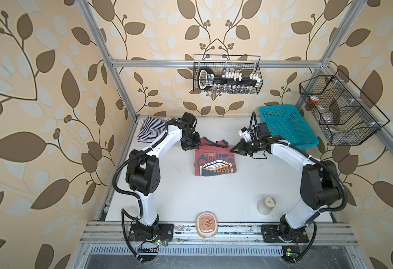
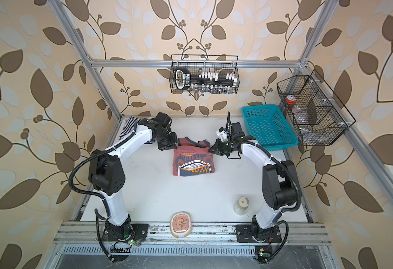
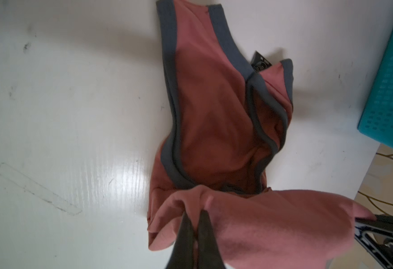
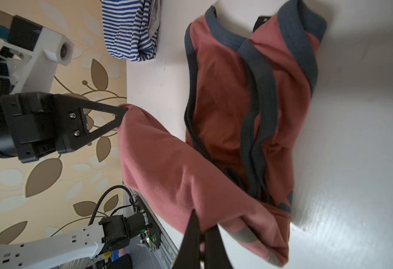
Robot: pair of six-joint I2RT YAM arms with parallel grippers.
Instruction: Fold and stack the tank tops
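Note:
My right gripper carries the opposite corner outward and down onto the strap end (image 1: 223, 143) (image 4: 293, 42) next and releases it, since the dark-trimmed straps still lie uncovered.
The dusty red tank top (image 1: 214, 160) (image 2: 193, 163) with dark trim lies mid-table, its printed lower part folded over, print up. My left gripper (image 1: 196, 149) (image 3: 196, 209) is shut on a bunched corner of its red cloth (image 3: 249, 221). My right gripper (image 1: 231, 150) (image 4: 204, 221) is shut on the opposite corner. The cloth hangs raised between the two grippers, above the strap end (image 4: 256, 69). The left gripper (image 4: 123, 111) also shows in the right wrist view, pinching the fabric. A navy-and-white striped tank top (image 1: 151, 130) (image 4: 130, 30) lies at the back left, partly hidden by my left arm.
A teal basket (image 1: 286, 125) (image 3: 391, 81) stands at the back right, close to my right arm. A clear jar (image 1: 266, 205) and an oval tin (image 1: 206, 224) sit near the front edge. Wire baskets (image 1: 228, 74) (image 1: 339, 109) hang on the frame.

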